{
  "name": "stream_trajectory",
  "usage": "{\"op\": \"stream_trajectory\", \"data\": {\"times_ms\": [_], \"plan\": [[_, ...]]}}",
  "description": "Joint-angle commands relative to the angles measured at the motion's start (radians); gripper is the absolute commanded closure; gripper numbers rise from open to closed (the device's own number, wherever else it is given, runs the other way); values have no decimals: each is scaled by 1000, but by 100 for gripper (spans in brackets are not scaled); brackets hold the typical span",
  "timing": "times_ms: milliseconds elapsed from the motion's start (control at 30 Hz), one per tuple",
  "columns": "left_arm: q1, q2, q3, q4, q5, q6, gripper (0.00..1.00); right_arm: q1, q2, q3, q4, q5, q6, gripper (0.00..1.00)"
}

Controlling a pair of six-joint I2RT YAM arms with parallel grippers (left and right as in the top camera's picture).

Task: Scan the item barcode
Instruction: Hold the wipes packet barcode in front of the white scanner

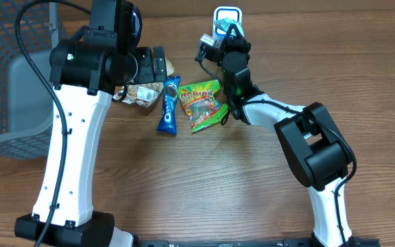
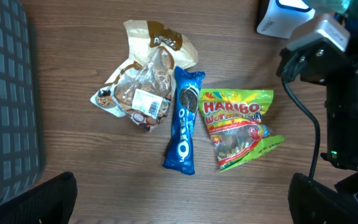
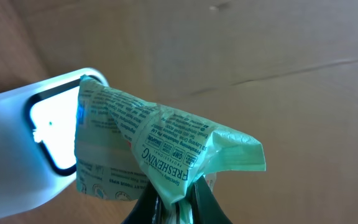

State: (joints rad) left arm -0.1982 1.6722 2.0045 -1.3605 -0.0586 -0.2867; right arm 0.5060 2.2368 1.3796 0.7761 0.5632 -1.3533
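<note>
My right gripper swings from the scanner back and down next and releases the packet there, since the tabletop to the right in the overhead view lies bare.
A pale green wipes packet is pinched at its crumpled end in my right gripper, which is shut on it. The packet is held over the lit window of the white barcode scanner. From overhead, the scanner stands at the table's far edge, with the right gripper just in front of it. My left gripper hangs open and empty above the snack packets, its fingers spread wide.
A blue Oreo pack, a Haribo worms bag and a clear cookie bag lie side by side mid-table. A grey mesh basket stands at the left. The right arm crosses the right side.
</note>
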Motion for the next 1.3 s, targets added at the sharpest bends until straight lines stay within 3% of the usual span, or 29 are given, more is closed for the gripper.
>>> {"op": "stream_trajectory", "data": {"times_ms": [0,800,900,1033,1267], "plan": [[2,8,0,3,7,-9,0,-6,-2,16,36,-28,-42,96],[2,8,0,3,7,-9,0,-115,-2,16,31,-259,-73,96],[2,8,0,3,7,-9,0,-115,-2,16,75,-240,16,96],[2,8,0,3,7,-9,0,-92,-11,16,277,-72,282,96],[2,8,0,3,7,-9,0,-51,-45,16,314,166,462,96]]}}
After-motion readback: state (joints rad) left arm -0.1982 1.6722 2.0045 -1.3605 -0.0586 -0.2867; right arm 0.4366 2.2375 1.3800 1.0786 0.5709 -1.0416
